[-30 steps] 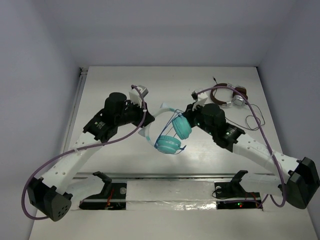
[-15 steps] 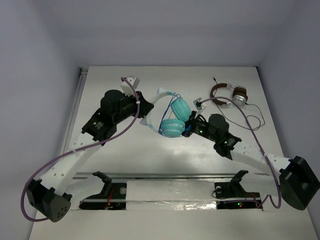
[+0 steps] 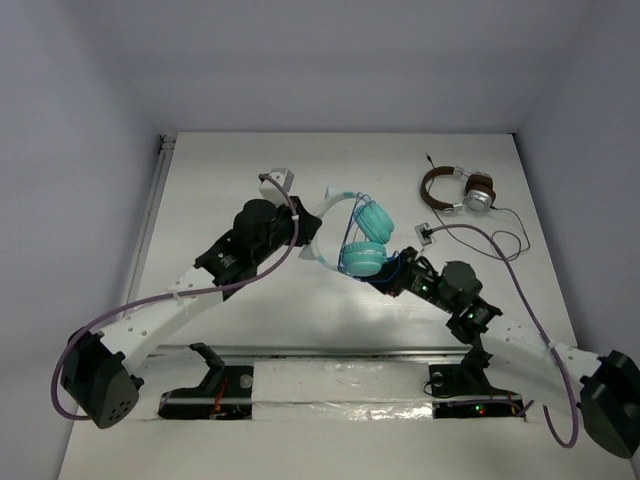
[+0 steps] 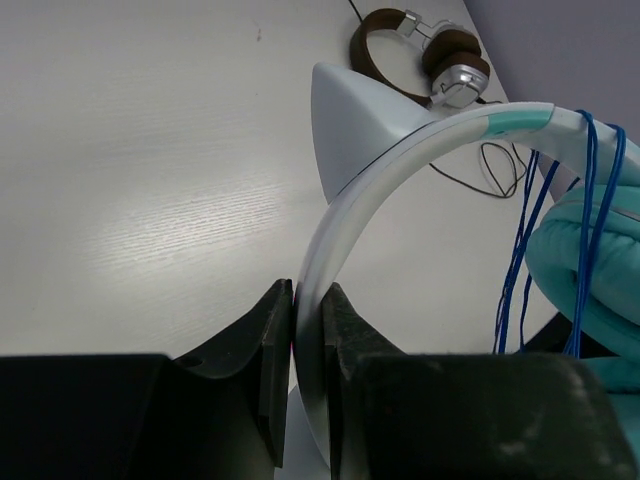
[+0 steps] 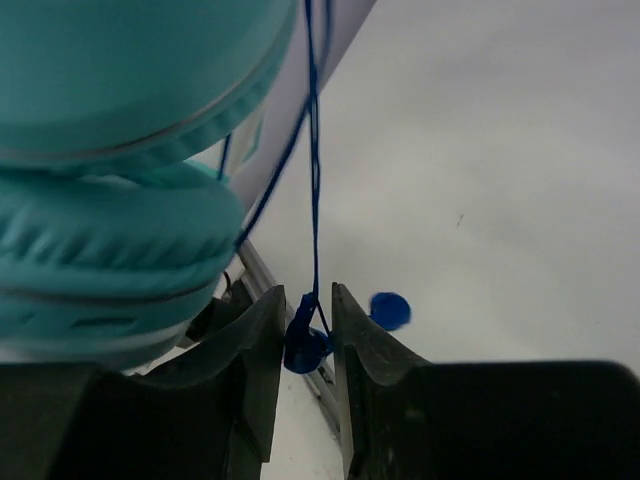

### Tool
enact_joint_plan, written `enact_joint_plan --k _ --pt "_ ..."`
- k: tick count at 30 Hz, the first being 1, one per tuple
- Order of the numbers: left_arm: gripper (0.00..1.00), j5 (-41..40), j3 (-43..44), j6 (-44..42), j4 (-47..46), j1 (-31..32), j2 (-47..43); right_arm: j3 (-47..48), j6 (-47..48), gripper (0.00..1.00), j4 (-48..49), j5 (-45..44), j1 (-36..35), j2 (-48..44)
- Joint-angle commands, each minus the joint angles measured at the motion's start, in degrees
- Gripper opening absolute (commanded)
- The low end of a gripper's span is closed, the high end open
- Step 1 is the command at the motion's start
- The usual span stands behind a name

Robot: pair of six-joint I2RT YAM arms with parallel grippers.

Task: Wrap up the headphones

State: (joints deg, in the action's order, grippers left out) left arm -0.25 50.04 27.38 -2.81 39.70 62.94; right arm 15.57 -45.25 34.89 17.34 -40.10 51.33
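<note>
The blue cable already loops round the headband and ear cups, so my left gripper should lower the headphones onto the bare tabletop below and release the headband [image 4: 400,165].
The teal headphones [image 3: 365,240] hang above the table with both ear cups together. My left gripper [image 3: 308,226] is shut on their pale headband [image 4: 400,165], which runs between the pads [image 4: 272,340] in the left wrist view. The thin blue cable [image 4: 520,250] is looped several times round the band and the cups [image 5: 110,240]. A strand of cable [image 5: 313,150] runs down to a blue plug [image 5: 305,345]. That plug sits between the parted fingers of my right gripper [image 5: 307,310], just below and right of the cups [image 3: 385,272].
Brown-banded headphones with silver cups [image 3: 455,190] lie at the back right with a thin dark cable [image 3: 505,235] trailing beside them. A small blue disc [image 5: 389,310] shows just past my right fingers. A metal rail [image 3: 320,355] runs along the table's near edge.
My left arm carried the headphones to the right and slightly back. My right gripper swung below the cups and its jaws parted from shut to a narrow gap round the plug. My left grip has not changed.
</note>
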Motion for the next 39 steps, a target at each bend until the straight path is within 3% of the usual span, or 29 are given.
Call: enact_joint_plan --k 1,5,11,18,29,34,39 --pt "0.00 -5.0 -2.6 7.5 -14.2 0.1 -2.0 -1.9 -4.4 0.31 -4.0 -4.6 -0.2 -5.4" --pt "0.00 -6.5 -5.4 8.9 -16.3 0.6 -1.4 -3.4 -6.2 0.44 -7.9 -7.7 -0.2 -8.7" --pt "0.00 -7.8 -8.7 9.0 -16.8 2.0 -0.7 -2.8 -7.9 0.46 -22.6 -16.5 -0.2 -13.5" --pt "0.00 -11.8 -9.6 8.1 -16.7 5.1 -0.1 -2.3 -10.6 0.61 -37.6 -28.4 -0.2 -24.0" --pt "0.00 -11.2 -8.6 7.4 -15.9 10.0 2.9 -0.7 -12.8 0.54 -49.0 -39.3 -0.2 -40.7" --pt "0.00 -15.8 -8.9 8.8 -15.1 10.0 8.9 -0.1 -10.7 0.53 -48.0 -42.2 -0.2 -40.9" --pt "0.00 -17.6 -6.7 9.6 -19.2 8.2 21.9 1.0 -8.8 0.52 -46.4 -43.5 -0.2 -35.6"
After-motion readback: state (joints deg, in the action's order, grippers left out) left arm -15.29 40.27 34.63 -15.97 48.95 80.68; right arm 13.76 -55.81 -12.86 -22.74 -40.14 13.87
